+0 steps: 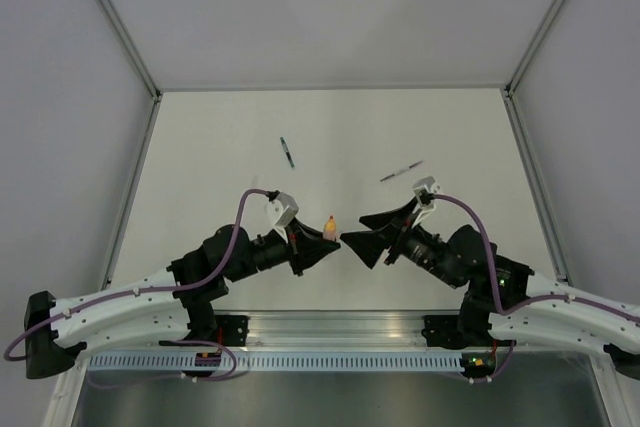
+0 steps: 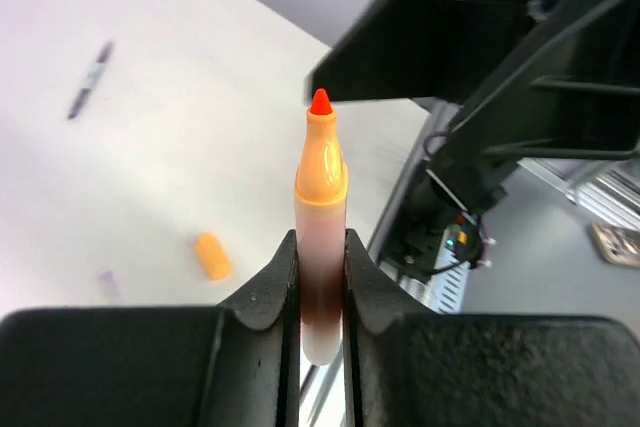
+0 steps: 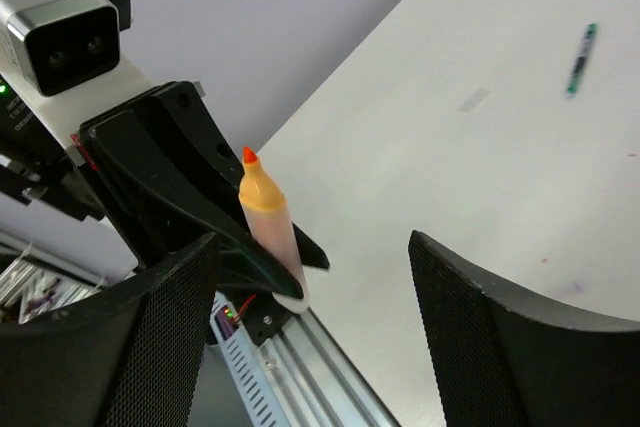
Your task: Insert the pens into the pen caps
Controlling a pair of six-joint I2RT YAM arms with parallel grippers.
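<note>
Next, my right gripper tilts its fingers down from facing the pen and lowers them around the orange-yellow cap (image 2: 213, 255), which lies on the tabletop below the gripper.
My left gripper (image 1: 336, 239) (image 2: 320, 245) is shut on the thick orange pen (image 2: 321, 187), held upright above the table with its bare red tip up. The pen also shows in the top view (image 1: 330, 226) and the right wrist view (image 3: 268, 219). My right gripper (image 1: 353, 229) (image 3: 312, 247) is open and empty, facing the pen at close range, jaws wide apart. The stubby orange-yellow cap (image 2: 213, 255) lies on the table below; it is hidden in the top view. The teal-green pen (image 1: 288, 153) (image 3: 581, 59) and the thin grey-white pen (image 1: 402, 171) (image 2: 90, 80) lie further back.
A small pale purple object (image 2: 108, 283) lies near the orange cap; I cannot tell what it is. The metal rail (image 1: 330, 327) and the arm bases run along the table's near edge. White walls enclose the table (image 1: 200, 147) on three sides.
</note>
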